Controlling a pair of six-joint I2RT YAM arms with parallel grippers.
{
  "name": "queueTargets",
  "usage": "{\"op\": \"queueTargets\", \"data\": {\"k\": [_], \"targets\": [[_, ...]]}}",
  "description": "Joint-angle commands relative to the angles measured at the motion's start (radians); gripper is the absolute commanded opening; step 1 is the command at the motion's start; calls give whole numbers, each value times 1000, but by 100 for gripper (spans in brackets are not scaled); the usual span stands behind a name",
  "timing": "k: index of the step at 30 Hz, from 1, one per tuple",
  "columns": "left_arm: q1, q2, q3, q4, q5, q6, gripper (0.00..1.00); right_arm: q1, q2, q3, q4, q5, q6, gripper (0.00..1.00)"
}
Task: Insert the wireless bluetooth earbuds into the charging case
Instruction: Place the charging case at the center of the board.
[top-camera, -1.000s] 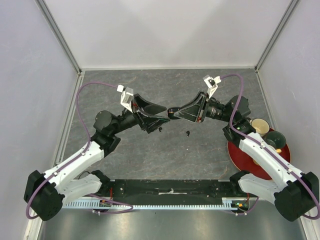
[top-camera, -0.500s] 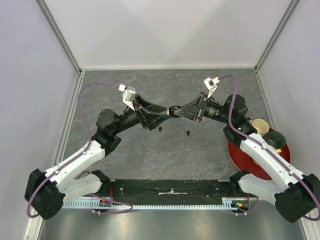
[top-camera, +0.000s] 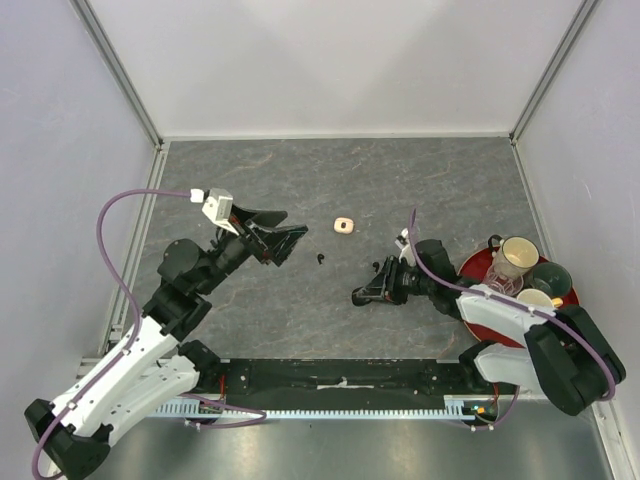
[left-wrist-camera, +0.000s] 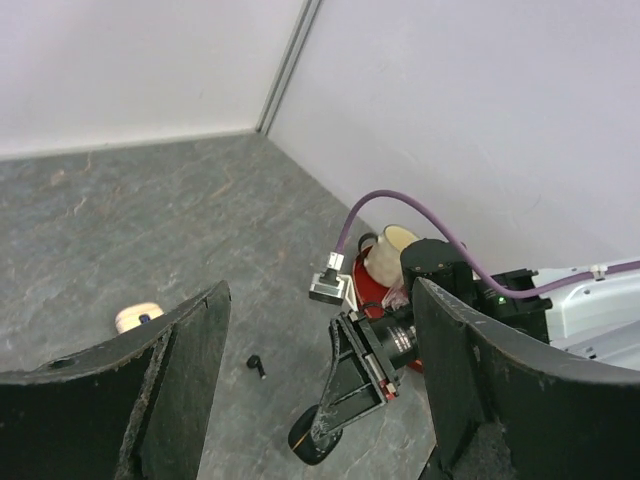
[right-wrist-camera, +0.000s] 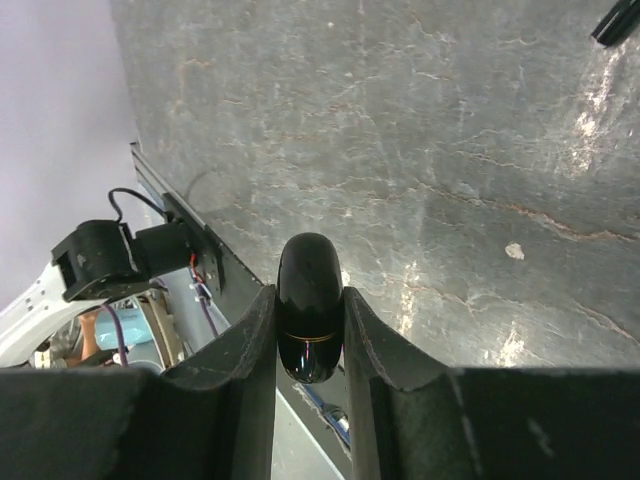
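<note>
My right gripper holds the glossy black charging case (right-wrist-camera: 308, 265) and should lower it onto the bare tabletop just below, clear of both loose earbuds, and let go of it there.
My right gripper (top-camera: 362, 297) is shut on a glossy black charging case (right-wrist-camera: 308, 265), closed, held low over the table right of the middle; the case also shows in the left wrist view (left-wrist-camera: 312, 445). My left gripper (top-camera: 290, 228) is open and empty, raised left of the middle. A small cream-white case (top-camera: 343, 225) lies on the table between the arms, also visible in the left wrist view (left-wrist-camera: 137, 318). Two black earbuds lie loose: one (top-camera: 320, 260) near the middle, one (top-camera: 375, 266) beside the right gripper. No cream-white earbuds show.
A red plate (top-camera: 478, 312) at the right edge carries a cream mug (top-camera: 517, 252) and a dark green mug (top-camera: 550, 278). White walls enclose the grey table. A black rail (top-camera: 340, 375) runs along the near edge.
The grippers were together at the table's middle. Now the left has drawn back left, the right has dropped toward the near side with the black case. The cream-white case lies where they met.
</note>
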Motion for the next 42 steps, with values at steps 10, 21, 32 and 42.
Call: {"op": "queueTargets", "data": {"k": [10,21,32,42], "targets": [[1,92,13,-23,19,-20,80,104,133,-18,119,302,40,14],[1,130,17,-8,37,-29,80,113,140,10,-58,354,-26,49],[1,127,10,-17,59,-14,80,113,-43,126,-332,416,-327,85],[1,89,34,-77,62,81,80,227,-132,133,-214,595,-644,98]]}}
